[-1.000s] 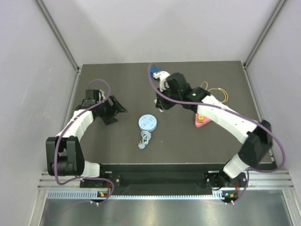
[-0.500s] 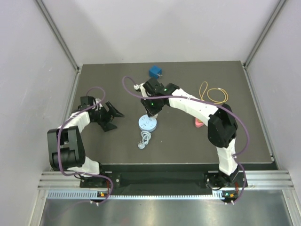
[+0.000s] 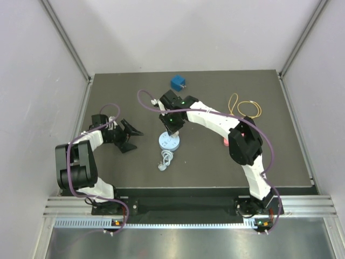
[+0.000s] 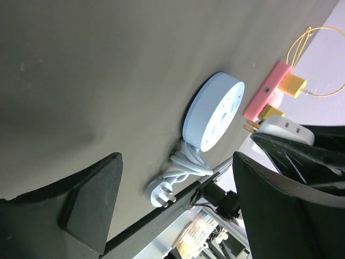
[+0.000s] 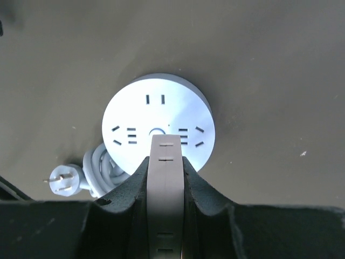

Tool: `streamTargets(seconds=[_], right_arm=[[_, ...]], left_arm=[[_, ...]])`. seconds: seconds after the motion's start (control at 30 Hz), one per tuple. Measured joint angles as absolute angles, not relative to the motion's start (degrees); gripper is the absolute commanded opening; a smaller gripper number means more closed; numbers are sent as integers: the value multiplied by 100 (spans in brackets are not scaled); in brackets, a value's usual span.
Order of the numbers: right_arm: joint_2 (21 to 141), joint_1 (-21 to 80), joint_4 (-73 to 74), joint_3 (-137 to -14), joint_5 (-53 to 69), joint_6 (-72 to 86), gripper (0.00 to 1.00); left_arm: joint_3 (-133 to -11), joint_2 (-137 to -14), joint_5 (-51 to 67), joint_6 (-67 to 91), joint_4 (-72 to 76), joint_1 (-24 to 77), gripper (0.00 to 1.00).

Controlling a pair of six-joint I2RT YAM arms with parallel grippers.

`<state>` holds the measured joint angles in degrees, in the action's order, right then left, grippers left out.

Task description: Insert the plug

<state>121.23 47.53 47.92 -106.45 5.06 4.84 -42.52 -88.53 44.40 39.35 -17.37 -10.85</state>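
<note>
My right gripper comes down next, easing to the right in the wrist view, since the light-blue socket's slots farthest from the cord [image 5: 184,136] lie below it, that way.
A round light-blue socket hub [image 3: 168,142] lies mid-table, its coiled cord and plug [image 3: 164,161] just in front of it. My right gripper [image 3: 171,125] is shut on a white plug block [image 5: 164,183] and holds it right above the hub [image 5: 157,121], near its centre. In the left wrist view the block [image 4: 281,127] shows brass prongs pointing toward the hub [image 4: 214,116], still apart from it. My left gripper [image 3: 132,138] is open and empty, left of the hub, with its jaws wide apart [image 4: 178,210].
A blue cube [image 3: 178,82] sits at the back. A pink power strip [image 3: 226,141] with yellow plugs and a looped yellow cable [image 3: 245,106] lie to the right, partly behind my right arm. The hub's own cord plug [image 5: 63,179] lies beside it.
My right gripper has moved from near the blue cube forward and left to above the hub, with the white block in it. My left gripper has shifted slightly toward the front.
</note>
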Motion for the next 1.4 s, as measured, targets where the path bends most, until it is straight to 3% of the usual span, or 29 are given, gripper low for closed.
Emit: streamTargets(seconds=[1.4], right_arm=[[12619,4746,4917,-10921,231,596,0]], left_arm=[[-4252,-8825,4560,3953,-1658,-1085,86]])
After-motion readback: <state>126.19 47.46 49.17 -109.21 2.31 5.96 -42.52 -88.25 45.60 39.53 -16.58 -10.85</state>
